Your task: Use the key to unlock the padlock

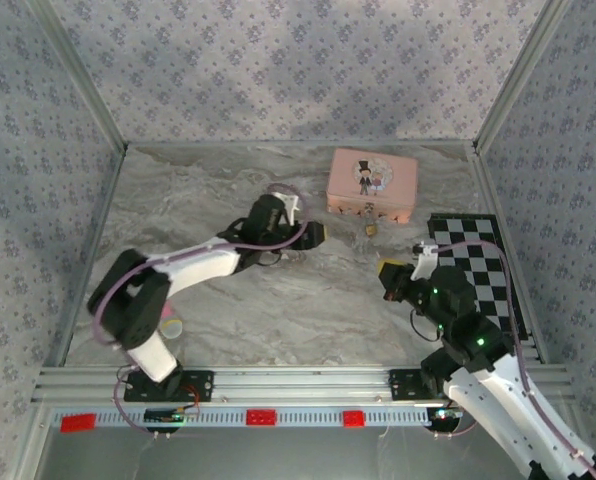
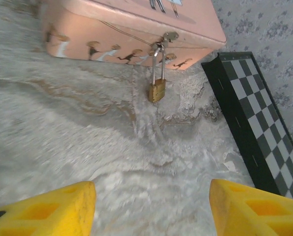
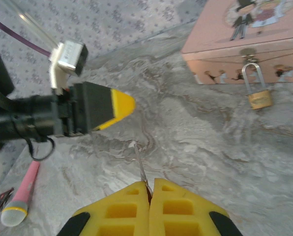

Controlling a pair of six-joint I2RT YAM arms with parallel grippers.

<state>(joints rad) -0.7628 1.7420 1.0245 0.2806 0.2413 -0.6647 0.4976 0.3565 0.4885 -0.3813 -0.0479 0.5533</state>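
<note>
My left gripper's open fingers are still short of the small brass padlock (image 1: 371,228) (image 2: 157,91), so my left gripper will move outward and down to close on it next.
The small brass padlock (image 2: 157,91) hangs by its thin shackle from the clasp of the pink picture tin (image 2: 131,24) and rests on the marbled table. My left gripper (image 2: 151,206) is open, its yellow fingers (image 2: 48,211) wide apart over bare table short of the padlock, with nothing between them. My right gripper (image 3: 150,189) is shut on the key (image 3: 140,164), a thin silvery sliver sticking forward from the pinched fingertips. From above, the padlock (image 1: 371,228) lies between the left gripper (image 1: 313,237) and the right gripper (image 1: 387,270), just in front of the tin (image 1: 371,185).
A black-and-white checkerboard (image 1: 478,265) lies flat at the right, close to the right arm. A pink-and-cream cylinder (image 3: 21,194) lies at the near left by the left arm's base. Patterned walls close in the table on three sides.
</note>
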